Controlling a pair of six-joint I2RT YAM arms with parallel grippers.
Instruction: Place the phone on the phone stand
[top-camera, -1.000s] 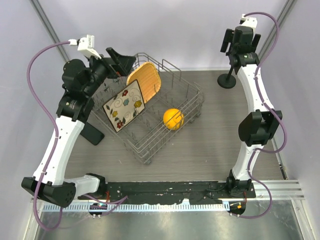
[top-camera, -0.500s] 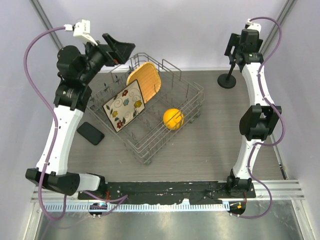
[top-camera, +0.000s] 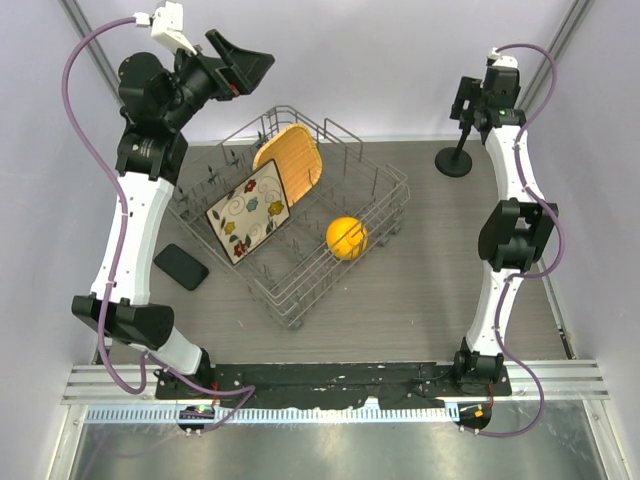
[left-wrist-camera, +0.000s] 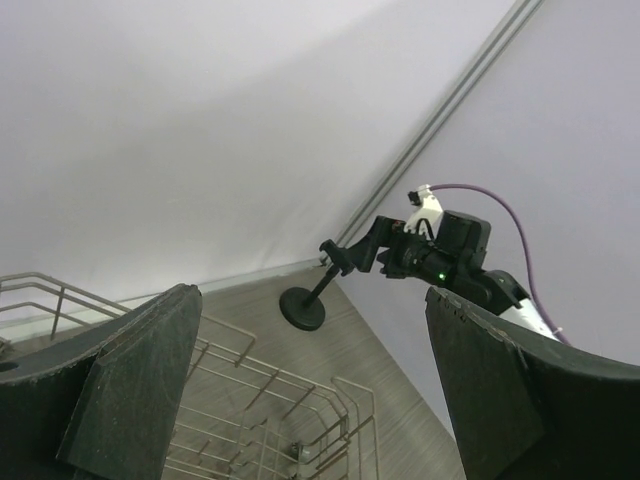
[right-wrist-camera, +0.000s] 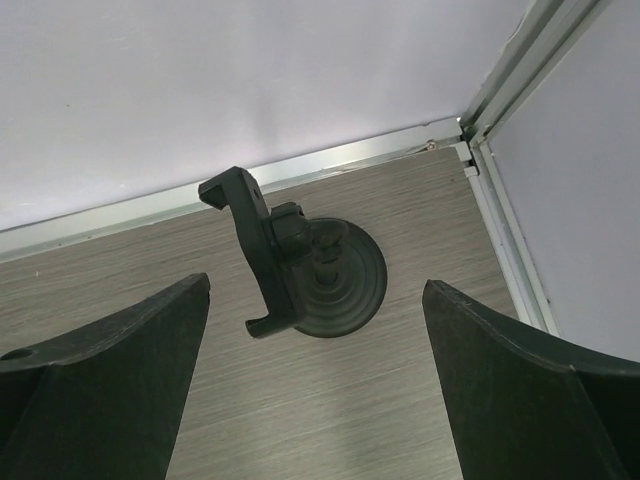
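Note:
I will move my right gripper toward the holder head (right-wrist-camera: 270, 268) next and close around it, because it is ahead and to my right gripper's left in the wrist view.
The phone (top-camera: 181, 266) is a flat black slab lying on the table at the left, beside the wire rack. The phone stand (top-camera: 455, 160) stands at the far right corner, with a round disc base, a stem and a holder head; it shows in the left wrist view (left-wrist-camera: 302, 308) and from above in the right wrist view (right-wrist-camera: 330, 280). My left gripper (top-camera: 245, 62) is open and empty, raised high over the rack's far left, far from the phone (left-wrist-camera: 310, 400). My right gripper (top-camera: 468, 100) is open and empty, above the stand (right-wrist-camera: 315, 380).
A wire dish rack (top-camera: 385, 185) fills the middle of the table. It holds a floral square plate (top-camera: 248, 210), a tan woven plate (top-camera: 290, 160) and an orange (top-camera: 346, 238). Walls close in at the back and right.
My left arm has risen and swung back, away from the phone, which now lies uncovered on the table. My right arm has come down over the stand.

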